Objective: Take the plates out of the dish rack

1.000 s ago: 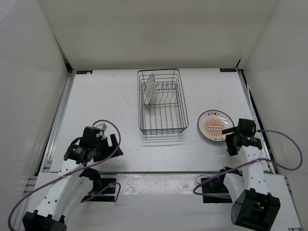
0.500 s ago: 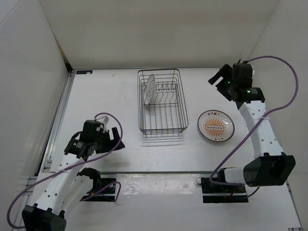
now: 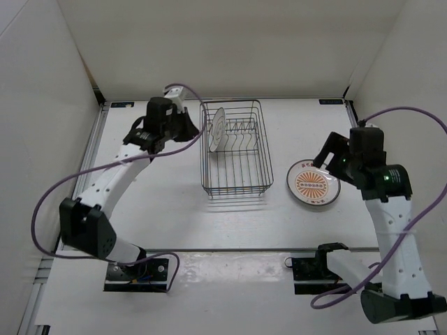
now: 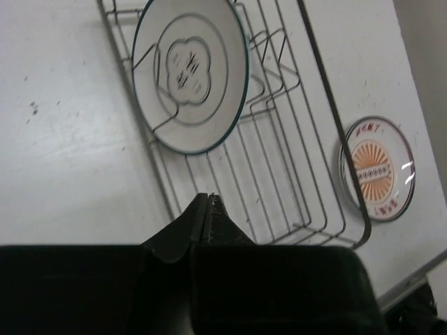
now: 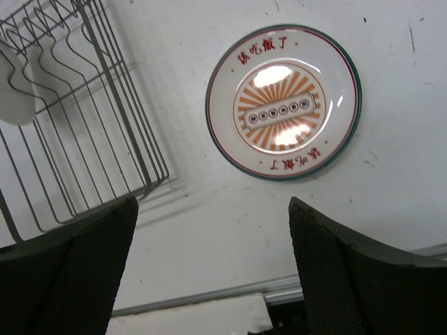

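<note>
My left gripper opens and moves over the rack's wire side next, turning to straddle the rim of the white plate on edge inside the rack.
The dish rack [image 3: 263, 143] stands at the middle back of the table. One white plate [image 3: 218, 129] with dark line markings [image 4: 190, 73] stands upright in its back left corner. A sunburst plate [image 3: 313, 183] lies flat on the table to the rack's right. My left gripper [image 3: 195, 128] hovers just outside the rack's left wall near the upright plate, its fingers [image 4: 208, 197] pressed together with nothing between them. My right gripper [image 3: 330, 159] hangs open above the sunburst plate [image 5: 283, 101], holding nothing.
White walls close in the table on the left, back and right. The rack's wire wall [image 5: 115, 105] and divider prongs [image 4: 269, 77] stand beside my left gripper. A metal strip [image 5: 209, 296] marks the table's near edge.
My left arm has swung from the near left of the table up to the rack's left side and its jaws have shut. My right arm has risen from beside the sunburst plate.
</note>
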`<state>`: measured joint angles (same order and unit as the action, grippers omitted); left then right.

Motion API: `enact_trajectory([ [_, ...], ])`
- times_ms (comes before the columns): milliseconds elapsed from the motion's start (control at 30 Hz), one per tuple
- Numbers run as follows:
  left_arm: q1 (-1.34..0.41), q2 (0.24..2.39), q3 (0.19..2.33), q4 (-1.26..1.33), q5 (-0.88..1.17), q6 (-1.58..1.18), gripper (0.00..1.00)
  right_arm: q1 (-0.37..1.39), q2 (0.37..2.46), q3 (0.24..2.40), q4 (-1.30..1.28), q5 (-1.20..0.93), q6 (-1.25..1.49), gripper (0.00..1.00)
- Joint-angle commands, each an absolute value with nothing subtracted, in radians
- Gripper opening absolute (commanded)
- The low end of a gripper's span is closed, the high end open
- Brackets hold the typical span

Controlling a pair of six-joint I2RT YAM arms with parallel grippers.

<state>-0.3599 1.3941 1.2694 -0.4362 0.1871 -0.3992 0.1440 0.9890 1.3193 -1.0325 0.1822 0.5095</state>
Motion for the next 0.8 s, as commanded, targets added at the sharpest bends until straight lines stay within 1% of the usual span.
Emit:
enact_trajectory([
  [0, -0.411, 1.495, 1.386, -0.364, 0.135, -0.287, 0.11, 0.14, 0.922, 1.269, -1.112, 0.195, 0.463, 0.9],
  [33, -0.42, 1.546, 1.413, -0.368, 0.133, -0.27, 0.39, 0.138, 0.913, 1.228, -1.111, 0.195, 0.468, 0.9],
  [67, -0.426, 1.571, 1.51, -0.376, 0.138, -0.237, 0.55, 0.141, 0.899, 1.218, -1.112, 0.183, 0.465, 0.9],
  [100, -0.443, 1.639, 1.541, -0.415, 0.137, -0.21, 0.74, 0.138, 0.876, 1.21, -1.108, 0.181, 0.466, 0.9],
  [133, -0.46, 1.664, 1.599, -0.425, 0.129, -0.2, 1.0, 0.137, 0.876, 1.195, -1.112, 0.179, 0.448, 0.9],
  [233, -0.503, 1.746, 1.687, -0.445, 0.094, -0.111, 1.0, 0.138, 0.856, 1.177, -1.112, 0.207, 0.394, 0.9],
  [333, -0.54, 1.812, 1.742, -0.442, 0.003, -0.089, 1.0, 0.14, 0.854, 1.155, -1.106, 0.255, 0.336, 0.9],
  [433, -0.563, 1.902, 1.805, -0.44, 0.005, -0.057, 1.0, 0.146, 0.854, 1.141, -1.098, 0.268, 0.333, 0.9],
  [533, -0.586, 1.969, 1.861, -0.443, -0.044, -0.031, 1.0, 0.159, 0.864, 1.141, -1.085, 0.281, 0.308, 0.9],
  [667, -0.588, 2.026, 1.894, -0.408, -0.048, -0.023, 0.93, 0.176, 0.871, 1.137, -1.078, 0.305, 0.311, 0.9],
  [700, -0.588, 2.035, 1.905, -0.413, -0.049, -0.017, 0.9, 0.175, 0.876, 1.137, -1.078, 0.308, 0.314, 0.9],
  [733, -0.586, 2.063, 1.917, -0.422, -0.055, -0.014, 0.9, 0.176, 0.879, 1.138, -1.078, 0.308, 0.318, 0.9],
  [767, -0.583, 2.069, 1.924, -0.432, -0.06, -0.006, 0.88, 0.176, 0.88, 1.14, -1.077, 0.308, 0.324, 0.9],
])
